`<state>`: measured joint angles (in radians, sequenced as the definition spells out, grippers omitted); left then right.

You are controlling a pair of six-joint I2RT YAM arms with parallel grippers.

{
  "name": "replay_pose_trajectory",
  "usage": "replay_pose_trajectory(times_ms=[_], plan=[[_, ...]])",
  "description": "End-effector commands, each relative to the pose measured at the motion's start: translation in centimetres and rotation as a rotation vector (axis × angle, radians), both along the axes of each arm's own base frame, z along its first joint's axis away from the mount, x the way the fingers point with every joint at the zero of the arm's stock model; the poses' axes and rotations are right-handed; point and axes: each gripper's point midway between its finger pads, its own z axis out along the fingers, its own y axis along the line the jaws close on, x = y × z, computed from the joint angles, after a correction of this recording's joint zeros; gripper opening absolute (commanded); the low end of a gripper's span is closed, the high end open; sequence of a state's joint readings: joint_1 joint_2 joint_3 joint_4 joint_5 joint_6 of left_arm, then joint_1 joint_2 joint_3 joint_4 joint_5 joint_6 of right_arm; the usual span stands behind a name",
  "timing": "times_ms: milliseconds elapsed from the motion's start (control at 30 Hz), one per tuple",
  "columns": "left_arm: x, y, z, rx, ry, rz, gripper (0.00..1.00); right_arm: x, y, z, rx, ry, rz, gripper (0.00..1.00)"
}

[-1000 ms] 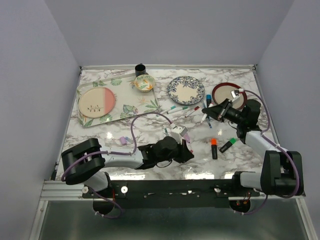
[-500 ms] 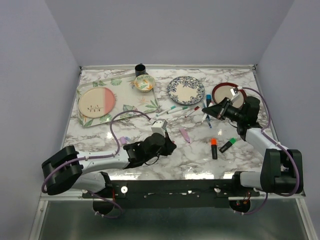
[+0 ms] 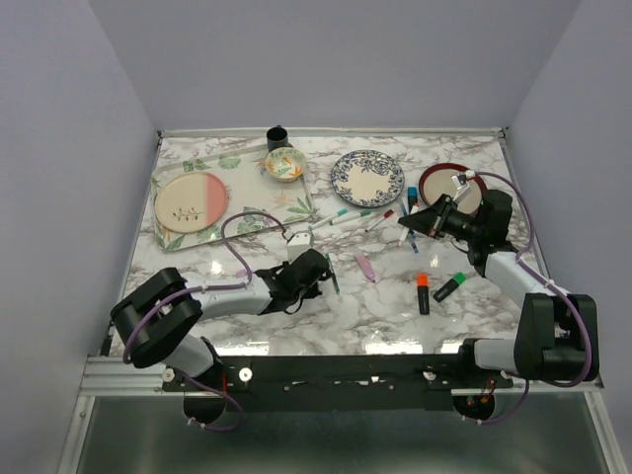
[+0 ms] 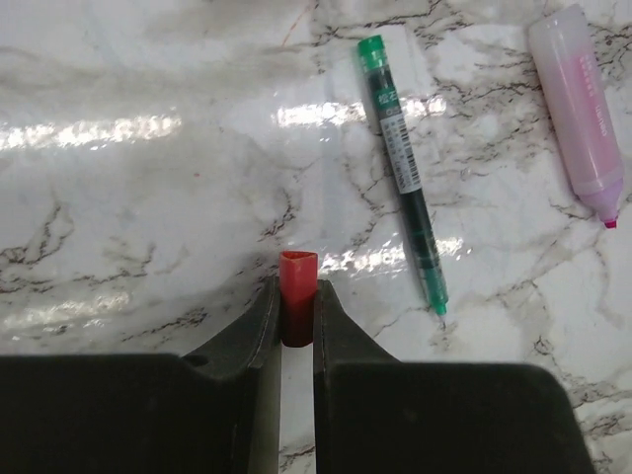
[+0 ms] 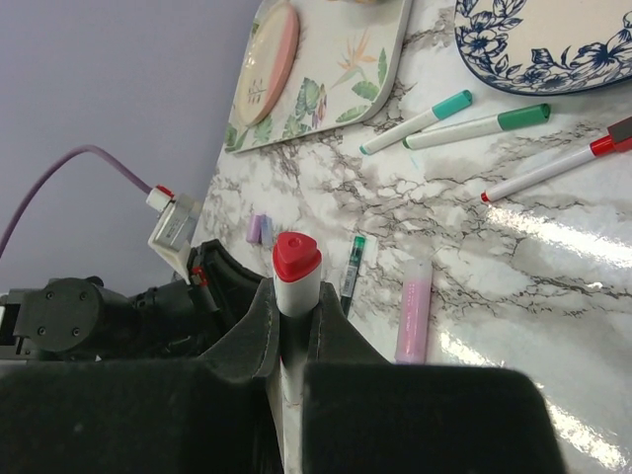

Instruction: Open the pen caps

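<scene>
I will next move my right gripper down and to the left in the top view, to the marble beside the green pen, and let go of the uncapped pen there.
My left gripper (image 3: 318,271) is low over the marble table and shut on a small red pen cap (image 4: 297,287), which sticks out past the fingertips. A green pen (image 4: 404,176) and a lilac highlighter (image 4: 583,114) lie uncapped just ahead of it. My right gripper (image 3: 409,223) is shut on a white-barrelled pen (image 5: 295,289) whose red end points towards the left arm. Two teal-capped pens (image 3: 341,213) and a thin red pen (image 3: 381,218) lie by the blue plate. An orange highlighter (image 3: 423,293) and a green one (image 3: 449,286) lie at the right.
A leaf-print tray (image 3: 286,204) with a pink plate stands back left, with a small bowl (image 3: 284,164) and a black cup (image 3: 277,135). A blue patterned plate (image 3: 367,178) and a red-brown plate (image 3: 434,178) sit at the back. Lilac caps (image 3: 243,276) lie left of my left gripper.
My left gripper has drawn back to the left, away from the right gripper, and its arm has swung round. The right arm has hardly moved.
</scene>
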<state>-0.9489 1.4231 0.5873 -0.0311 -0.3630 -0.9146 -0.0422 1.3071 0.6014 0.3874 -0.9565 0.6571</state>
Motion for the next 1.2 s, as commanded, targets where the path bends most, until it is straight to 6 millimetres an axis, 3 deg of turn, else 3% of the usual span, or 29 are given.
replay_pose_trajectory(times_ms=[0, 467, 900, 1000, 1133, 1167], plan=[[1.4, -1.3, -0.6, 0.072, 0.007, -0.033, 0.0, 0.0, 0.3, 0.9, -0.006, -0.029, 0.035, 0.01], [3.0, -5.8, -1.6, 0.044, 0.052, -0.097, 0.0, -0.2, 0.4, 1.3, 0.001, -0.032, 0.044, 0.01], [3.8, -8.1, -0.6, 0.0, 0.046, -0.138, 0.0, -0.2, 0.5, 1.3, 0.0, -0.038, 0.047, 0.0], [4.0, -7.8, -0.2, 0.0, 0.033, -0.131, 0.0, -0.3, 0.5, 1.0, -0.007, -0.04, 0.051, 0.01], [4.4, -5.6, 1.2, 0.003, -0.011, -0.077, 0.0, -0.2, 1.1, 0.1, -0.068, -0.043, 0.076, 0.0], [4.1, -4.7, 1.9, -0.001, -0.022, -0.067, 0.0, -0.4, 2.1, -0.4, -0.09, -0.037, 0.106, 0.01]])
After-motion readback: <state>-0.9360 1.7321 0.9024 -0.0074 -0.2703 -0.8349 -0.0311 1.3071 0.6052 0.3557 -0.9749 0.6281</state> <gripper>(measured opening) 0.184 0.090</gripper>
